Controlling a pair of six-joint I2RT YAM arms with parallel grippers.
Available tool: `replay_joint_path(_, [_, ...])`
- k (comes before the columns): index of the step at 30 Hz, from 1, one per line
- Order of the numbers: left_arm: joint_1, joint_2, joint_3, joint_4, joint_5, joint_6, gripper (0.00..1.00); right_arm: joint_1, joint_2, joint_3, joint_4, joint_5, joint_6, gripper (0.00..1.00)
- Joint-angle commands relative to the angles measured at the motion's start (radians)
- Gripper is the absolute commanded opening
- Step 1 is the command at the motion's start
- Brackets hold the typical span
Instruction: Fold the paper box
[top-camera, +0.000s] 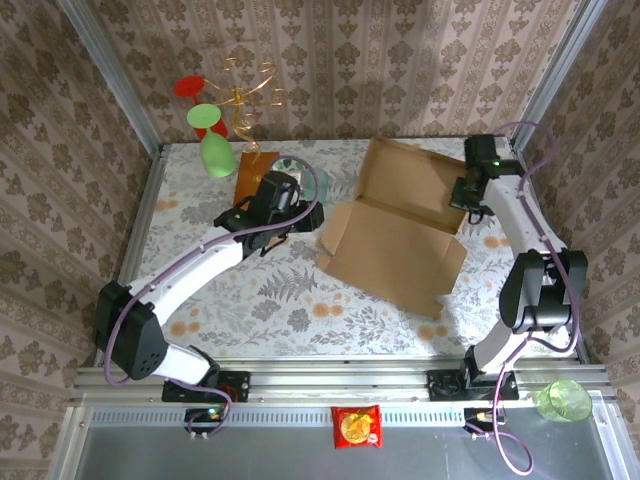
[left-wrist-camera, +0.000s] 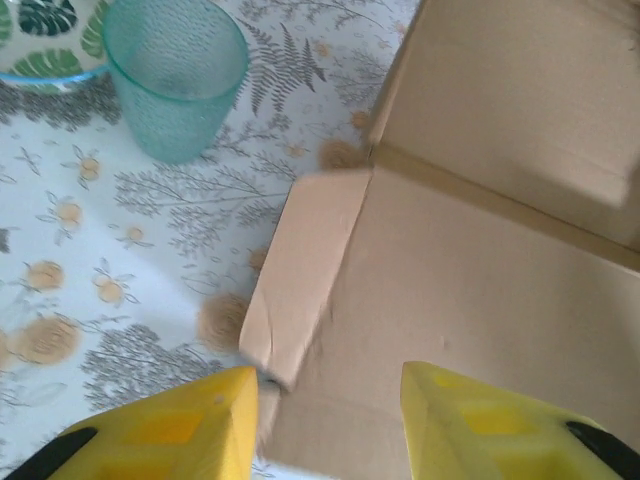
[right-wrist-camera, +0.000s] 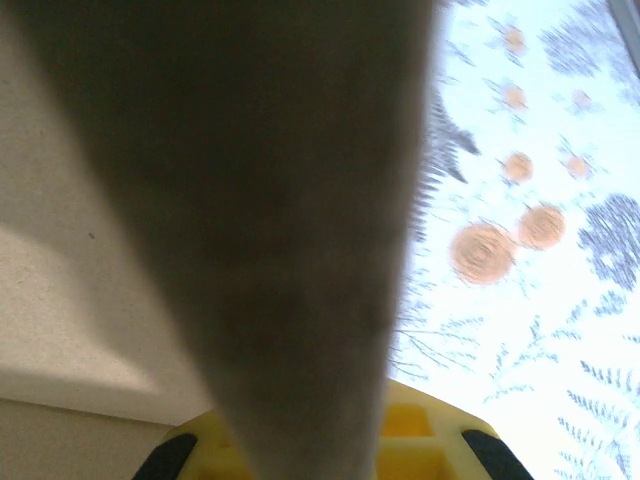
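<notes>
My right gripper should turn the box (top-camera: 395, 245) by its held flap, swinging toward the nearby patterned wallpaper, then release, as its fingers still hold the cardboard and the box needs to turn further.
The paper box (top-camera: 395, 245) hangs open above the floral table, held up by my right gripper, a plain brown carton with its back panel tilted up toward the rear. My left gripper (top-camera: 312, 215) hovers at its left edge. In the left wrist view the yellow fingers (left-wrist-camera: 180, 430) stand apart, and a small side flap (left-wrist-camera: 300, 270) of the box rises just in front of the left one. My right gripper (top-camera: 468, 195) is at the box's back right corner. In the right wrist view a blurred dark cardboard flap (right-wrist-camera: 280, 200) runs down between the closed yellow jaws of the right gripper (right-wrist-camera: 320, 440).
A teal cup (left-wrist-camera: 178, 75) and a leaf-patterned plate (left-wrist-camera: 40, 40) stand left of the box. An orange-brown wooden slab (top-camera: 248, 165) with a gold wire stand (top-camera: 250, 85) sits at the back left. Patterned walls close in the table on three sides.
</notes>
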Motion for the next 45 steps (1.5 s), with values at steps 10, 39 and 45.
replay_joint_path(10, [-0.159, 0.089, -0.102, 0.218, -0.033, -0.468, 0.51, -0.243, -0.076, -0.049, -0.007, -0.215, 0.326, 0.00])
replay_joint_path(39, [-0.106, 0.397, -0.050, 0.751, 0.075, -0.491, 0.36, -0.264, -0.008, -0.118, 0.018, -0.423, 0.369, 0.00])
replay_joint_path(45, [-0.111, 0.346, 0.024, 0.463, 0.013, -0.393, 0.00, -0.228, -0.017, -0.146, 0.018, -0.387, 0.377, 0.00])
